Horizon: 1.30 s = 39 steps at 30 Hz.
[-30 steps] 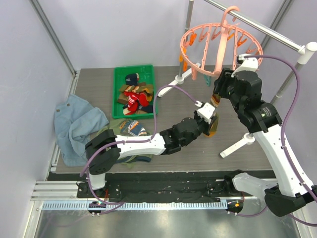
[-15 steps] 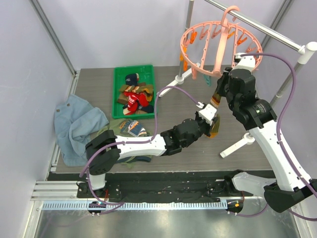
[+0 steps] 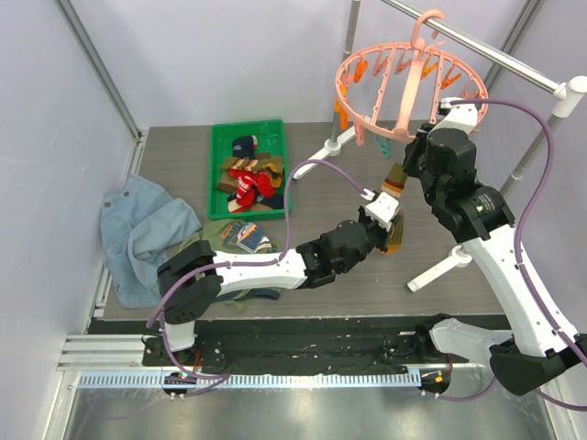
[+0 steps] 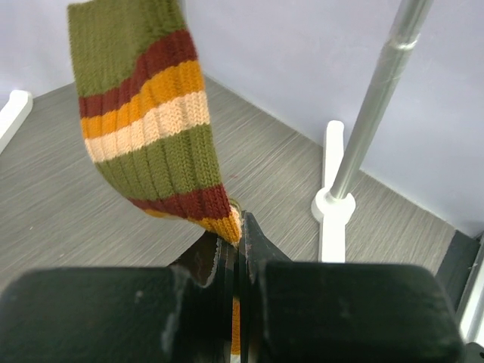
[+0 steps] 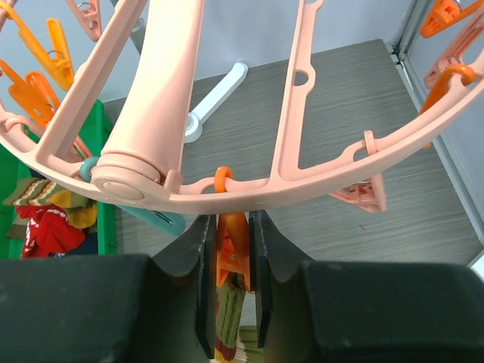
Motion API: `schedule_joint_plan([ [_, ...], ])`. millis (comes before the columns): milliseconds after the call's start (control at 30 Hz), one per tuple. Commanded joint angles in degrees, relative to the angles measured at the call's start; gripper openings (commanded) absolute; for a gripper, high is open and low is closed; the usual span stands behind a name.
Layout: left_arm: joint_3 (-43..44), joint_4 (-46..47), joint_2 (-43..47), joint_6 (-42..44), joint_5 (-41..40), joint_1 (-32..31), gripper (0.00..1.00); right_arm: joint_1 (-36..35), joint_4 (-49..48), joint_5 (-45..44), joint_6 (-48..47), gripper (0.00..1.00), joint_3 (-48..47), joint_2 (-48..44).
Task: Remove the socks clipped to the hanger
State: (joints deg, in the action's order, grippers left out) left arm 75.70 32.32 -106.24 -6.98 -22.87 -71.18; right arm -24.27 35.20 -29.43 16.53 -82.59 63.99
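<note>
My left gripper is to swing outward next, down into the green tray [image 3: 246, 169], to the left in the top view, and release there. The tray already holds socks.
The salmon-pink ring hanger [image 3: 404, 78] hangs from the rail; its rim also fills the right wrist view [image 5: 302, 189]. One olive sock with orange stripes [image 3: 395, 181] hangs from an orange clip [image 5: 234, 246] under the ring. My right gripper [image 3: 410, 158] is closed around that clip, a finger pressed on each side [image 5: 231, 287]. My left gripper [image 3: 392, 227] is shut on the sock's middle [image 4: 238, 234]; the sock's upper part [image 4: 151, 113] rises up from it. The sock's top shows under the clip [image 5: 231, 318].
A green tray [image 3: 218, 174] holds several socks. A printed design shows on an olive T-shirt [image 3: 215, 246], beside a pale blue denim garment [image 3: 138, 229]. The rail stand's pole [image 4: 374, 98] and white foot [image 3: 440, 268] stand close to both grippers.
My right gripper has closed round the orange clip. The hanger has hardly moved. The left gripper keeps its hold on the sock.
</note>
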Motion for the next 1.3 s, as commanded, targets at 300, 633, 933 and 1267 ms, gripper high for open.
schedule_joint_plan([
  [300,-11.71,-1.19,12.53,-2.42,-6.83,4.54,0.00,-0.16,-1.45,-4.94,-0.10,0.32,0.85,-2.55],
  [633,-9.80,-18.92,21.68,-2.25,-7.63,19.48,0.00,-0.25,0.48,-2.65,-0.72,0.99,5.85,-10.01],
  [933,-1.44,-30.81,18.80,-1.01,-1.06,38.29,0.00,-0.16,4.00,4.11,4.29,1.00,9.81,-17.22],
  [1267,9.99,-38.47,-1.23,-7.51,10.55,51.57,0.01,-0.25,4.96,5.96,4.91,1.00,12.45,-21.45],
])
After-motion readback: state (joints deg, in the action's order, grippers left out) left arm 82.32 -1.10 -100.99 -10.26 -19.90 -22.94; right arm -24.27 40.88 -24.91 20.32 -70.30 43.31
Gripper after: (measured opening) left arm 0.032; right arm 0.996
